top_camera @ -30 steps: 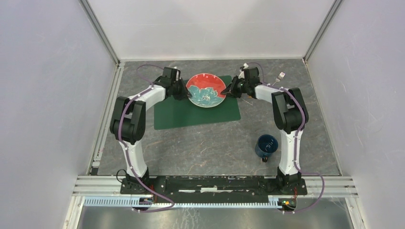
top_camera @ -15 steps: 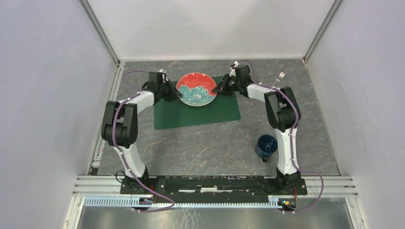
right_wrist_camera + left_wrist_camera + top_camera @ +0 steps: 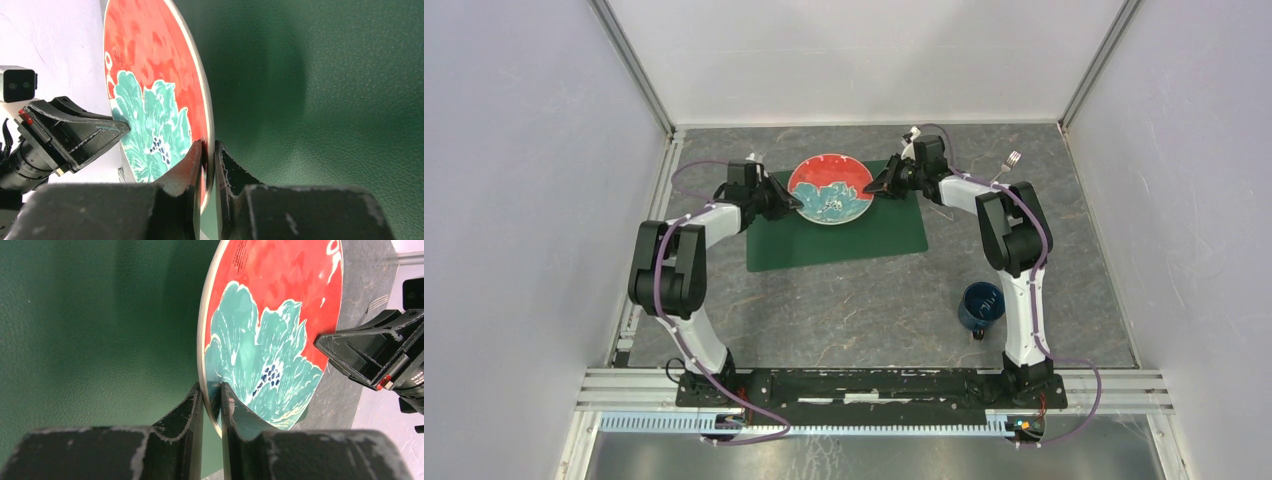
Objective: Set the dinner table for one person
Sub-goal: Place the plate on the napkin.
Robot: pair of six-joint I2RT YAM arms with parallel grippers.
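Observation:
I need to move my left gripper back and down next to set the plate on the placemat's middle (image 3: pixel 835 232) (image 3: pixel 145 350), then let go of the plate's rim. The plate sticks out over the placemat's far edge.
A round plate (image 3: pixel 829 188), red with a teal flower, hangs between both grippers over the far edge of the dark green placemat (image 3: pixel 834 242) on the dinner table (image 3: pixel 854 305). My left gripper (image 3: pixel 795 200) is shut on its left rim; in the left wrist view the plate (image 3: pixel 270 320) edge sits pinched in the left gripper (image 3: pixel 212 390). My right gripper (image 3: pixel 872 187) is shut on the opposite rim, and the right wrist view shows the plate (image 3: pixel 150 90) rim clamped in the right gripper (image 3: pixel 208 150) above the placemat (image 3: pixel 325 100).
A dark blue mug (image 3: pixel 981 305) stands on the table beside the right arm's base link. A fork (image 3: pixel 1010 162) lies at the far right near the back wall. Metal frame rails border the table on the left and right.
Both grippers have carried the plate to the left by a small distance, keeping hold of its two rims. The arms' elbows shifted left with it.

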